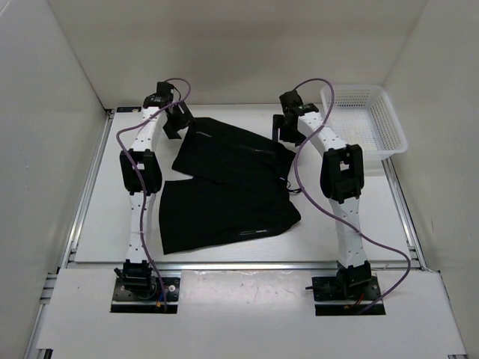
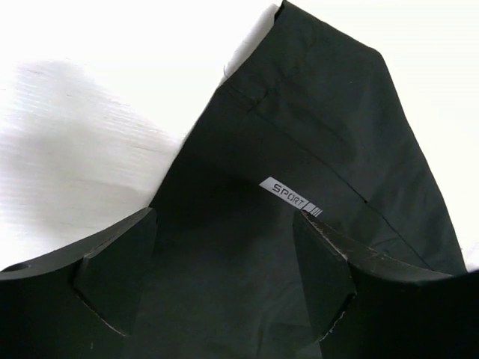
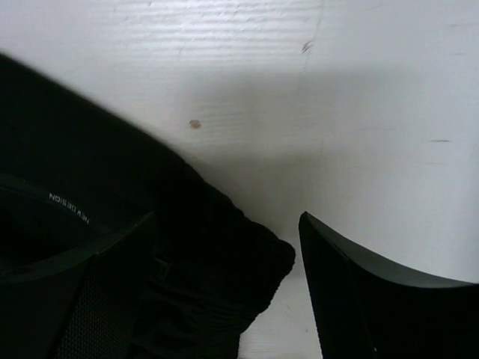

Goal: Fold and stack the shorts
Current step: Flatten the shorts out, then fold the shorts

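My left gripper will next pull its open fingers back and down onto the near leg's near hem corner, which is lying free on the tabletop.
The black shorts lie spread on the white table, one leg toward the far left, the other toward the near left, the waistband at the right. My left gripper is open over the far leg's hem; in the left wrist view the fabric with a grey SPORT label lies between the fingers. My right gripper is open at the far waistband corner; in the right wrist view the corner lies between the fingers, close to the right finger.
A white mesh basket stands at the far right, just right of the right arm. White walls enclose the table on three sides. A drawstring sticks out at the waistband.
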Motion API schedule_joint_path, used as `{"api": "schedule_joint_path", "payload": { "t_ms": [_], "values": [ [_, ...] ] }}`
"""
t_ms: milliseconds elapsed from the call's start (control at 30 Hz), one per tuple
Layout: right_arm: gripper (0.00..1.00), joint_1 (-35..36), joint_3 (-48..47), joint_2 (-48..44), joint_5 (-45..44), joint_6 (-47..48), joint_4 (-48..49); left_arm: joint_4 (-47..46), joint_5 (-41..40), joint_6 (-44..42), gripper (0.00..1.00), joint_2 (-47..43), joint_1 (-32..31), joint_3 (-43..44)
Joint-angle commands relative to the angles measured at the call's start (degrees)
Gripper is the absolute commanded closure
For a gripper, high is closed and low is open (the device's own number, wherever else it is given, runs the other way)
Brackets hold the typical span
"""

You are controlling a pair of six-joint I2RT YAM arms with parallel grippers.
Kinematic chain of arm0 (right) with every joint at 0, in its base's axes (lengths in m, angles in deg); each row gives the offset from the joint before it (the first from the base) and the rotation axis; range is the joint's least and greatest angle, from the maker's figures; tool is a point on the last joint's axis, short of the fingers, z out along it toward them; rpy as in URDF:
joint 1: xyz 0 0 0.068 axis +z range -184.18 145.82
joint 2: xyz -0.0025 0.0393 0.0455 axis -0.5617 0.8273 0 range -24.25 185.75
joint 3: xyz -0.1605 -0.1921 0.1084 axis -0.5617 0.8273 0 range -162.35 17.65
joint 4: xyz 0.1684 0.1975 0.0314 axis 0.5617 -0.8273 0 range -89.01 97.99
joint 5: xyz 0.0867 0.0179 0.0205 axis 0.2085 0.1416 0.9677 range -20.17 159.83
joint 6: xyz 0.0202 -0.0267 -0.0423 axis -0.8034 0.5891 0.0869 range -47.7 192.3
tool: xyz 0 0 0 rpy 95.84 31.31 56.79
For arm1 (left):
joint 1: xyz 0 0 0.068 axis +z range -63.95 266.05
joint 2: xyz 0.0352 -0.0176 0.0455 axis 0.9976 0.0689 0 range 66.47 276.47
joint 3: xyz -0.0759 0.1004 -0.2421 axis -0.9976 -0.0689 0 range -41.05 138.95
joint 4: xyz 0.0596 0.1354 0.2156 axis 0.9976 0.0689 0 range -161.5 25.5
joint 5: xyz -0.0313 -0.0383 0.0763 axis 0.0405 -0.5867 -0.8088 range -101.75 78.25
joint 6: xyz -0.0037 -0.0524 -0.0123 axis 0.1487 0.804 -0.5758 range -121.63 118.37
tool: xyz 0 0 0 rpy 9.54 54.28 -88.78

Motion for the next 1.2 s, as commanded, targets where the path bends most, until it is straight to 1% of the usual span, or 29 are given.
{"api": "schedule_joint_path", "payload": {
  "t_ms": [0,33,100,167,200,233,267,300,333,367,400,433,467,500,533,567,633,667,700,733,767,800,833,867,900,933,1000,1033,1167],
  "values": [
    [0.20,0.29,1.07,-0.89,4.71,1.99,1.86,-1.75,1.70,0.38,0.16,-2.46,-0.32,-0.10],
    [0.23,0.29,1.77,-0.89,4.72,1.99,1.86,-1.75,2.31,0.38,0.17,-2.46,-0.32,-0.10],
    [0.24,0.29,3.17,-3.68,3.49,0.58,2.56,-1.75,2.31,0.38,0.17,-3.77,-0.32,-0.80],
    [0.27,0.29,7.11,-7.20,1.22,-1.00,4.05,-1.14,1.53,-0.14,0.17,-7.46,-0.32,-1.51],
    [0.27,0.29,8.62,-11.49,0.42,-1.00,5.80,-0.61,0.83,-0.15,0.17,-9.30,-0.32,-2.64],
    [0.29,0.29,10.20,-13.88,-0.28,-1.70,6.60,0.35,-0.22,-0.67,0.17,-11.49,-0.32,-5.52],
    [0.30,0.81,13.43,-16.16,-0.29,-1.71,7.22,0.36,-2.84,-0.67,0.17,-16.91,-0.32,-7.90],
    [0.30,0.81,15.47,-20.89,-1.16,-2.40,8.35,0.36,-3.65,-0.67,0.17,-20.09,0.46,-14.54],
    [0.31,1.42,17.57,-23.28,-1.95,-3.10,8.89,0.89,-4.18,-0.67,0.17,-26.91,0.47,-18.61],
    [0.31,1.43,22.56,-25.65,-1.96,-3.63,8.89,0.89,-4.19,0.11,0.17,-30.55,1.26,-23.09],
    [0.32,1.43,25.48,-30.38,-1.96,-4.68,9.68,0.19,-4.19,0.12,0.17,-34.07,1.26,-27.74],
    [0.32,1.43,28.55,-32.86,-1.35,-5.22,10.29,0.19,-4.89,0.90,0.17,-37.49,1.87,-37.36],
    [0.34,1.43,31.71,-35.15,-0.04,-5.22,10.30,-0.33,-5.94,0.91,0.17,-44.23,1.88,-42.50],
    [0.36,1.43,38.18,-39.70,0.84,-6.61,10.30,-0.34,-5.95,1.60,0.17,-47.43,2.49,-47.51],
    [0.36,1.95,41.56,-42.00,1.55,-6.63,10.30,-0.34,-5.95,1.61,0.17,-50.42,3.02,-56.79],
    [0.37,2.65,48.12,-46.38,2.08,-7.32,10.30,-0.34,-5.95,3.00,0.19,-55.84,3.02,-61.23],
    [0.37,3.27,54.39,-50.53,4.87,-8.73,10.30,-0.34,-5.95,3.89,0.19,-60.88,3.02,-69.32],
    [0.37,3.27,57.12,-54.29,6.20,-9.61,10.30,-0.34,-5.95,5.38,0.19,-65.35,3.02,-76.93],
    [0.39,3.80,62.54,-56.16,7.60,-10.49,9.69,-0.86,-5.34,6.09,0.19,-67.48,3.02,-80.40],
    [0.39,3.80,65.21,-57.92,9.01,-12.76,9.68,-0.87,-5.33,6.88,0.19,-69.33,3.02,-83.65],
    [0.39,3.80,67.76,-61.41,10.33,-14.17,9.68,-0.87,-5.33,9.32,0.19,-70.91,3.02,-89.69],
    [0.35,3.80,70.22,-63.10,13.82,-15.40,9.68,-0.87,-3.68,10.13,0.19,-73.89,3.02,-92.45],
    [0.32,3.80,74.68,-64.69,15.69,-18.20,9.68,-0.87,-2.79,10.83,0.19,-75.31,3.02,-94.91],
    [0.29,3.80,76.73,-67.40,17.53,-19.53,10.29,-0.87,-2.17,12.41,0.19,-76.63,2.41,-99.11],
    [0.24,3.80,78.49,-68.82,19.29,-20.94,10.30,-0.87,-1.47,13.03,0.19,-79.25,2.41,-100.98],
    [0.22,3.80,81.64,-70.05,20.79,-22.08,11.17,-0.87,-1.46,13.04,0.19,-80.41,2.41,-102.66],
    [0.21,3.80,84.12,-73.39,22.65,-24.99,11.97,0.01,-1.46,15.14,0.12,-82.43,1.71,-105.74],
    [0.21,3.80,85.61,-74.19,22.65,-25.52,11.97,0.01,-1.99,16.02,0.12,-84.01,0.83,-105.75],
    [0.21,3.80,85.62,-75.60,22.65,-26.23,12.50,1.42,-3.74,20.50,0.12,-85.34,-1.72,-107.06]
  ]
}}
